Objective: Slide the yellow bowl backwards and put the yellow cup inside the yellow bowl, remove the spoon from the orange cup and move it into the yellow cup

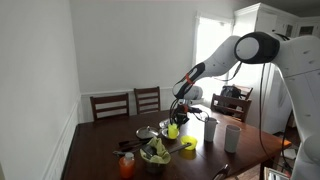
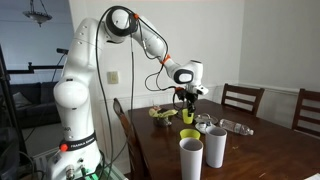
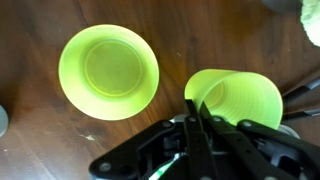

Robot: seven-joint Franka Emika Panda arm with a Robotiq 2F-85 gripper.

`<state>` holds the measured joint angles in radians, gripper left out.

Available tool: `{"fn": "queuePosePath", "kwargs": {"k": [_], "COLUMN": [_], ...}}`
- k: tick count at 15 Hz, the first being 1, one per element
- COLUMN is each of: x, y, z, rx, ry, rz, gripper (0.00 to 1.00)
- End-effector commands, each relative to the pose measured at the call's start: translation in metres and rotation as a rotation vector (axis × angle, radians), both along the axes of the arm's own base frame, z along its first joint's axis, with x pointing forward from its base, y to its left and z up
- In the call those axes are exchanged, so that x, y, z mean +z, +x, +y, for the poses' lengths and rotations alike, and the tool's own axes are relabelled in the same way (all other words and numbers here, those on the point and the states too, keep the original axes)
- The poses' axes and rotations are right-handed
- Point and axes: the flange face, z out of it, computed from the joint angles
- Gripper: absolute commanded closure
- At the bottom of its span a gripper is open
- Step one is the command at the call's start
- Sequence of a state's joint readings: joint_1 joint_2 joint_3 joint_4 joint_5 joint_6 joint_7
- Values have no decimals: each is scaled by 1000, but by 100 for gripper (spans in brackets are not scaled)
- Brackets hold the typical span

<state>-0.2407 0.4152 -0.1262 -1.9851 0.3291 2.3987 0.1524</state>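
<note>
The gripper shifts left in the wrist view over the empty yellow bowl (image 1: 188, 143) (image 3: 108, 73) next, then goes down into it, because the cup still hangs beside it.
My gripper (image 3: 197, 108) is shut on the rim of the yellow cup (image 3: 245, 100), one finger inside it and one outside. In the wrist view the empty yellow bowl (image 3: 110, 70) lies on the wooden table to the left of the cup. In both exterior views the gripper (image 1: 178, 108) (image 2: 187, 100) holds the cup (image 1: 172, 128) (image 2: 187, 117) just above the table, close beside the bowl (image 1: 187, 143) (image 2: 189, 134). The orange cup (image 1: 126, 166) stands near the table's front corner. The spoon is too small to make out.
Two tall white-grey cups (image 1: 210, 128) (image 1: 232, 137) stand near the bowl and also show in an exterior view (image 2: 190, 158) (image 2: 214, 148). A metal pot holding a green cloth (image 1: 155, 155) sits beside the orange cup. Wooden chairs (image 1: 147, 99) line the table's far side.
</note>
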Motion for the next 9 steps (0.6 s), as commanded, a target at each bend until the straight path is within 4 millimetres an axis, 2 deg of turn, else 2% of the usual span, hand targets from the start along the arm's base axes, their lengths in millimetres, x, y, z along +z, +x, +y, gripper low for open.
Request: {"fn": "queuePosePath", "kwargs": {"k": [1, 5, 9], "x": [15, 9, -5], "y": [-39, -61, -74], "z": [-15, -38, -51], "rx": [-57, -115, -166], "ry": [-64, -90, -85], "rz": [24, 82, 112], "gripper": [99, 99, 99]}}
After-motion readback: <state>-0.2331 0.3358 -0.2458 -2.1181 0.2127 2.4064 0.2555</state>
